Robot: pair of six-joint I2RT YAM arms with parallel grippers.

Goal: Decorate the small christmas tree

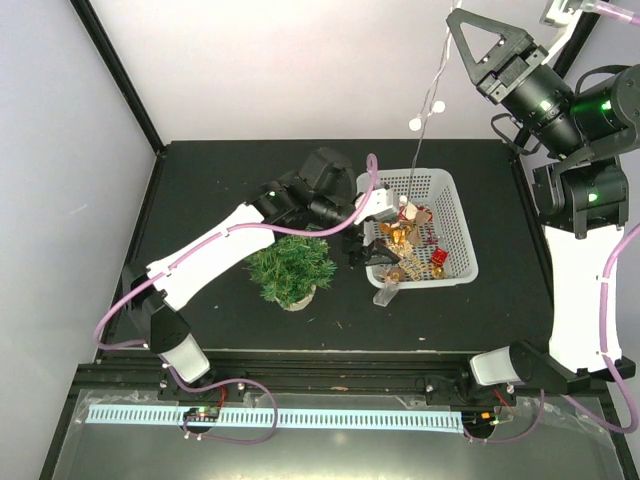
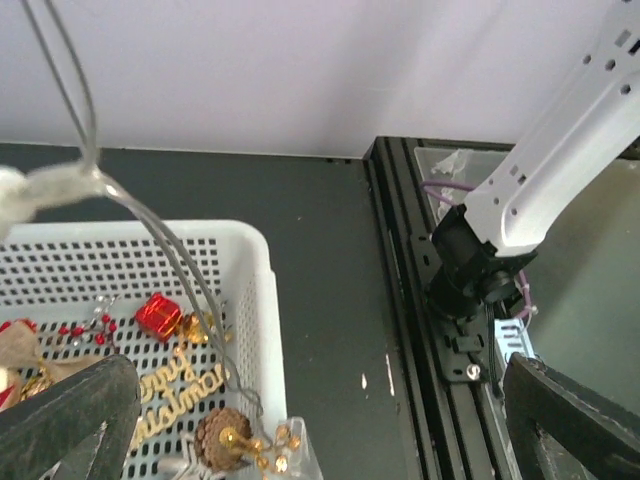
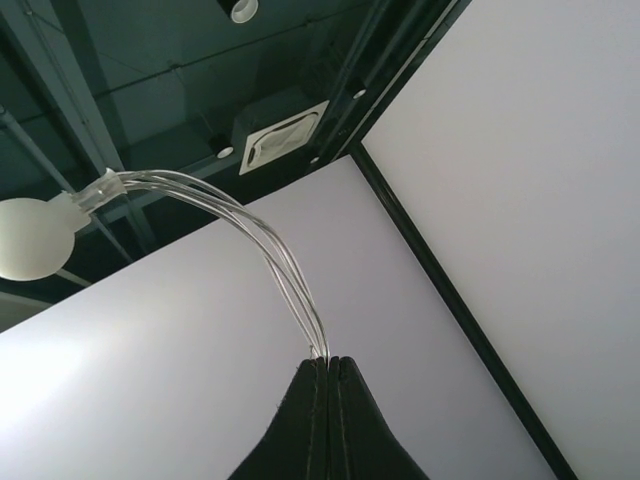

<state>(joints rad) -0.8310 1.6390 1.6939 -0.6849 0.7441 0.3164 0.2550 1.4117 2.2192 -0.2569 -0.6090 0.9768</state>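
My left gripper is open, with the string's wire off-center between its fingers. It should next move a little toward the wire, further over the basket, and close.
The small christmas tree stands bushy and green on the black table, left of the white basket. High at the back right, my right gripper is shut on a clear light string, which hangs with white bulbs down into the basket. In the right wrist view the fingers pinch the wires, with a white bulb at the left. My left gripper hovers wide open and empty over the basket's near left corner. In its wrist view it straddles the basket rim.
Inside the basket lie a red gift box, a gold "Merry Christmas" sign, a pine cone and other gold ornaments. The light string crosses in front of them. The right arm's base sits on the black rail at the table's near edge.
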